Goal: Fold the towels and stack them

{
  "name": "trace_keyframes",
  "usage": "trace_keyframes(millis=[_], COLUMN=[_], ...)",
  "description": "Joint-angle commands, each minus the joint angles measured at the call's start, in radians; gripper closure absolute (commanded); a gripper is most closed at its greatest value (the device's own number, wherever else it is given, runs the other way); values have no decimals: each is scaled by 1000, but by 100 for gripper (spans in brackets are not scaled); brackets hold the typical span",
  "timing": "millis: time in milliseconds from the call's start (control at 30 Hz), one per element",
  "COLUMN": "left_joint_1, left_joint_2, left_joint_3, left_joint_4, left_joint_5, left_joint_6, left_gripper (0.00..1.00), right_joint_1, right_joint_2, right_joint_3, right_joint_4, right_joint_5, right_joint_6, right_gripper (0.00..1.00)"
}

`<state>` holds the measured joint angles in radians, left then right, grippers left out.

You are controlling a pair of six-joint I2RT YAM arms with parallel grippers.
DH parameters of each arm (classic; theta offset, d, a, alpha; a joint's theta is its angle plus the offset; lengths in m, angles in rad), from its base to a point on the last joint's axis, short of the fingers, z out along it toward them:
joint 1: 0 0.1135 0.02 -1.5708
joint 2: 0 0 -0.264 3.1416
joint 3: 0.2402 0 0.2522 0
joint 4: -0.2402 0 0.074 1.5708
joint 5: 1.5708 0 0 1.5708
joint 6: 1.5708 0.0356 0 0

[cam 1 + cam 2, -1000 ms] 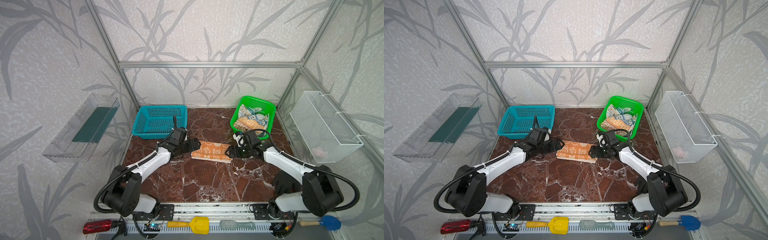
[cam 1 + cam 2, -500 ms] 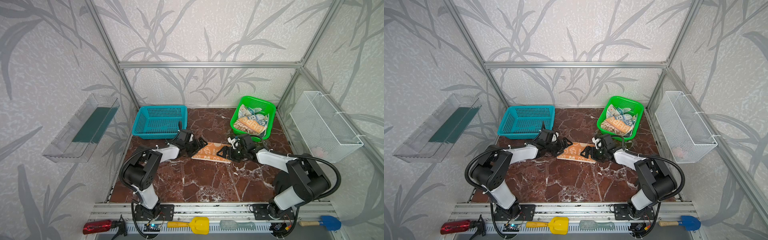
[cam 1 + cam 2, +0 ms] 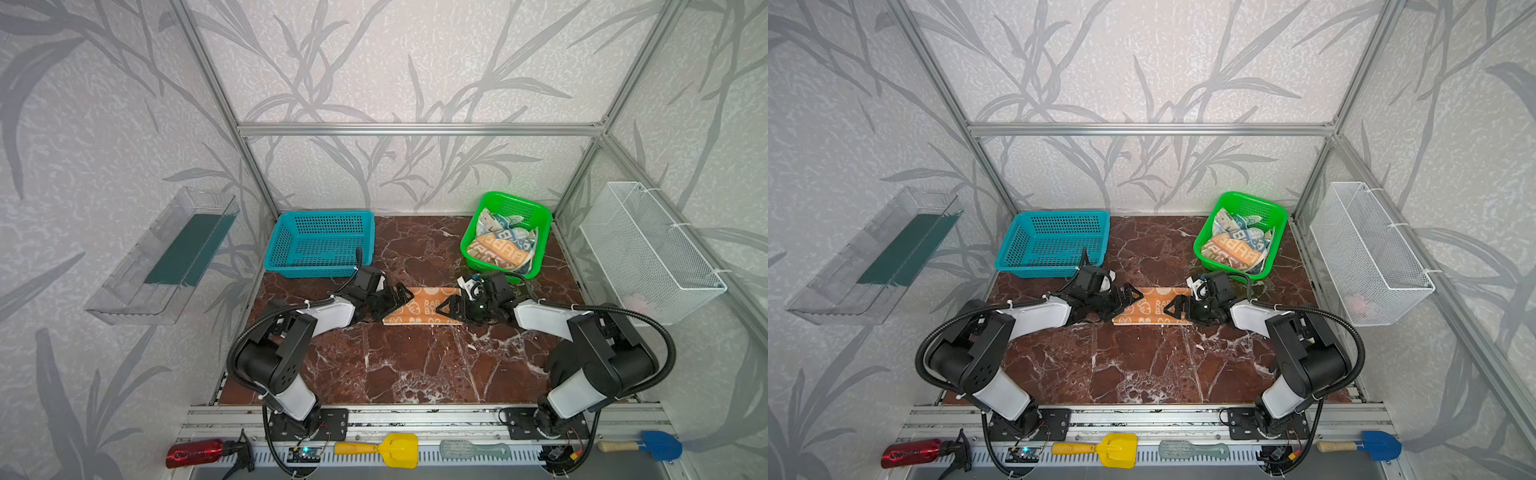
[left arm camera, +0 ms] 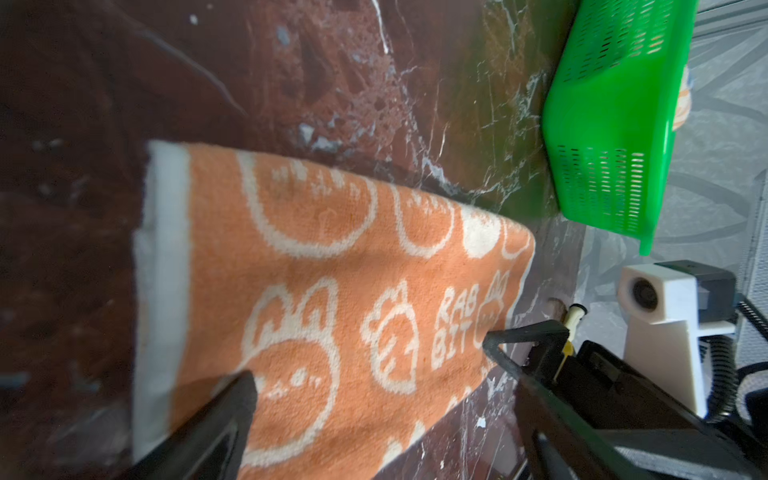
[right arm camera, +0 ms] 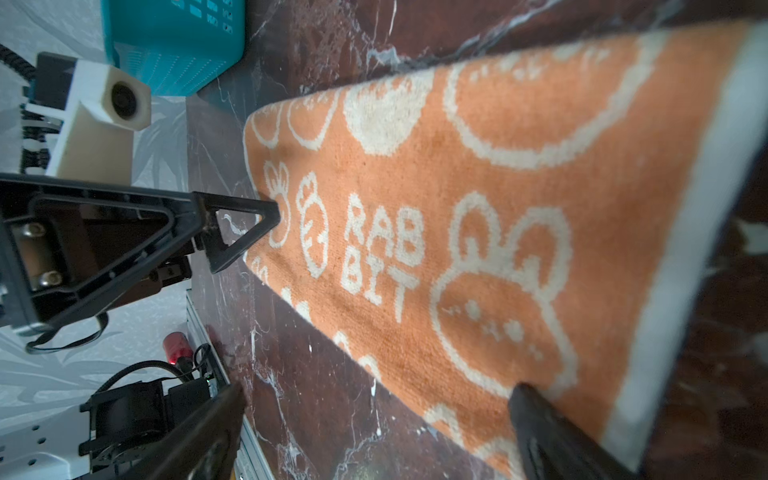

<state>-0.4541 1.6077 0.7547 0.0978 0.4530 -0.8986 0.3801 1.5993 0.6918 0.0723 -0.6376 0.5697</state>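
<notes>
I will next move my left gripper down with a turn onto the white-hemmed end of the orange towel, because one open finger already reaches over the cloth there.
An orange towel point(image 3: 422, 309) point(image 3: 1152, 309) with white bunnies lies folded into a flat strip mid-table. My left gripper point(image 3: 395, 301) point(image 3: 1127, 299) is open at its left end. My right gripper point(image 3: 446, 307) point(image 3: 1173, 307) is open at its right end, tip to tip with the left. In the left wrist view the orange towel point(image 4: 332, 270) runs under one finger of the left gripper point(image 4: 386, 415). In the right wrist view the right gripper point(image 5: 380, 407) straddles the orange towel's point(image 5: 478, 208) long edge. A striped towel point(image 3: 498, 249) point(image 3: 1235, 249) and a second patterned cloth point(image 3: 492, 220) lie crumpled in the green basket point(image 3: 515, 197).
An empty teal basket point(image 3: 320, 216) point(image 3: 1059, 216) stands at the back left, just behind the left arm. A white wire basket point(image 3: 652, 249) hangs on the right wall and a clear tray point(image 3: 162, 257) on the left. A red bottle point(image 3: 195, 453), a yellow scoop point(image 3: 399, 449) and a blue scoop point(image 3: 660, 445) lie along the front rail.
Both arms have sunk low and moved their elbows away from the front while the grippers stay at the towel's ends. The right jaws have spread wider. The towel now lies flat.
</notes>
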Motion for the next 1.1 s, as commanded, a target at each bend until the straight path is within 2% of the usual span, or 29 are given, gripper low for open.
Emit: trace_keyframes(millis=[0, 133, 333, 600, 1067], left_joint_1=[-5, -3, -5, -11, -39], left_joint_2=[-112, -167, -15, 100, 211], left_joint_3=[39, 117, 247, 254, 293], left_joint_4=[-183, -362, -572, -548, -516], left_joint_5=[-81, -203, -204, -167, -139], left_joint_6=[67, 192, 316, 324, 333], left_gripper=[1, 1, 1, 1, 10], right_joint_1=[-9, -10, -17, -17, 46], right_joint_2=[-21, -114, -100, -5, 151], right_joint_3=[39, 106, 221, 260, 244], right_joint_4=[-149, -268, -428, -454, -332], right_joint_5=[32, 86, 245, 306, 270], right_joint_6=[-80, -147, -204, -214, -156], right_gripper=[1, 1, 1, 1, 1])
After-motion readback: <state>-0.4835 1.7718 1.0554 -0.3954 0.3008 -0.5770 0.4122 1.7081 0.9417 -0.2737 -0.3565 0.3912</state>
